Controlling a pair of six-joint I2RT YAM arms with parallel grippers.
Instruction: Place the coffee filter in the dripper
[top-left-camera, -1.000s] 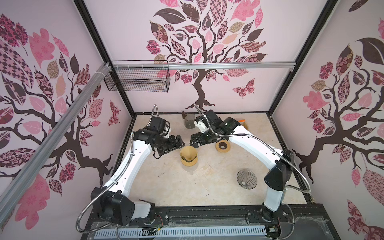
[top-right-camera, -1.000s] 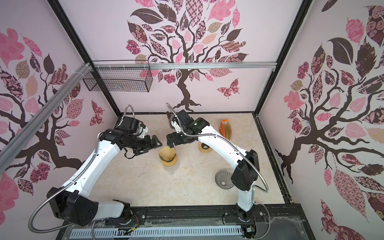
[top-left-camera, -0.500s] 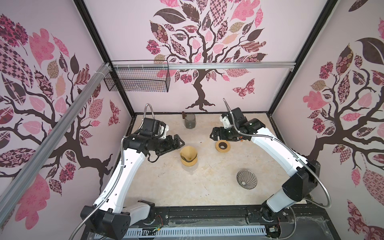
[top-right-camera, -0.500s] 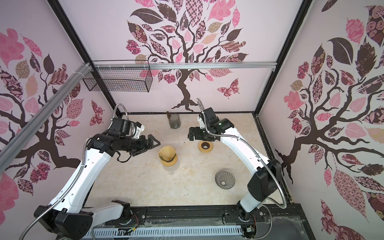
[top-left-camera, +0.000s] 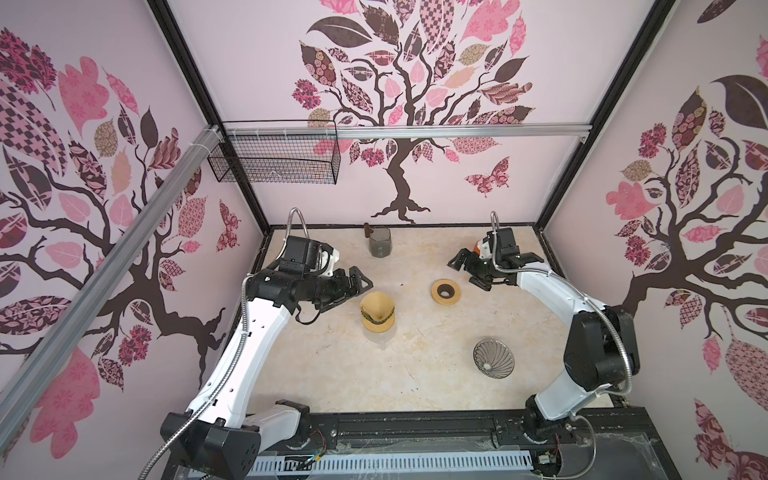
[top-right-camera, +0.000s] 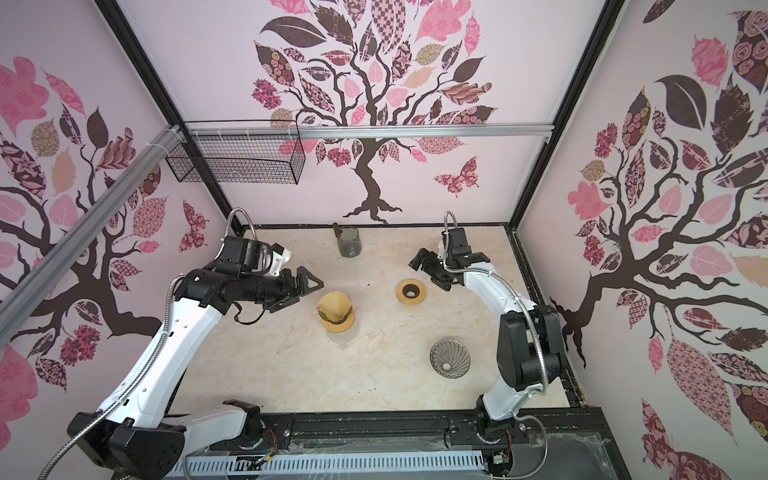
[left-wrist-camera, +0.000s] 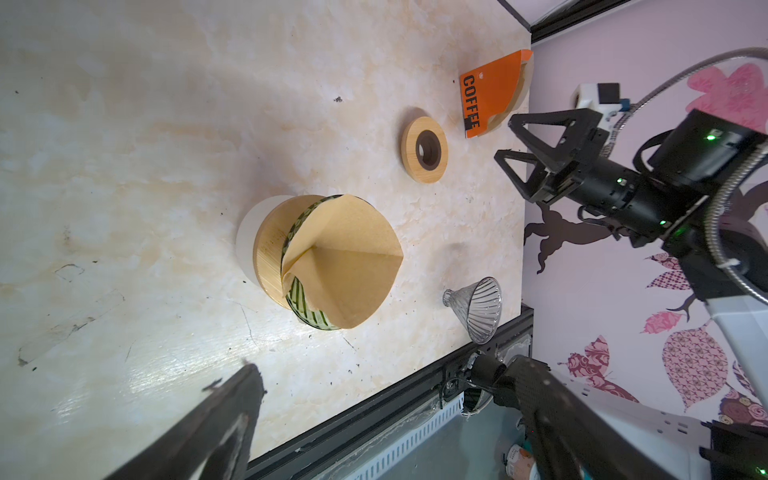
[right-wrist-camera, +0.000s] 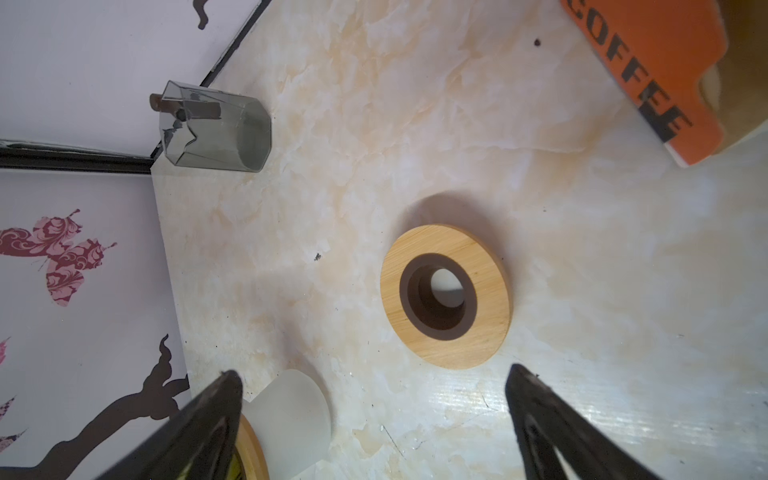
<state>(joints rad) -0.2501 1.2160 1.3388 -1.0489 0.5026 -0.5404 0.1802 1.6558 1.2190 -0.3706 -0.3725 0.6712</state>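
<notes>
The wooden ring is below. My right gripper will next go down, tilt flatter, and close on its rim facing away from the paper filter, where bare table surrounds it.
The brown paper coffee filter sits as a cone on the green-striped dripper, which has a wooden collar and stands mid-table on a frosted cup. In the left wrist view the filter covers most of the dripper's mouth. My left gripper hovers just left of it, open and empty. The right gripper hangs open and empty at the back right, far from the filter.
A wooden ring lies below the right gripper. A clear ribbed glass cone stands front right. A grey glass pitcher is at the back wall. An orange COFFEE packet lies back right.
The right gripper has swung away from the filter to the back right, past the wooden ring. The left gripper has drawn back slightly leftward. The filter stays on the dripper.
</notes>
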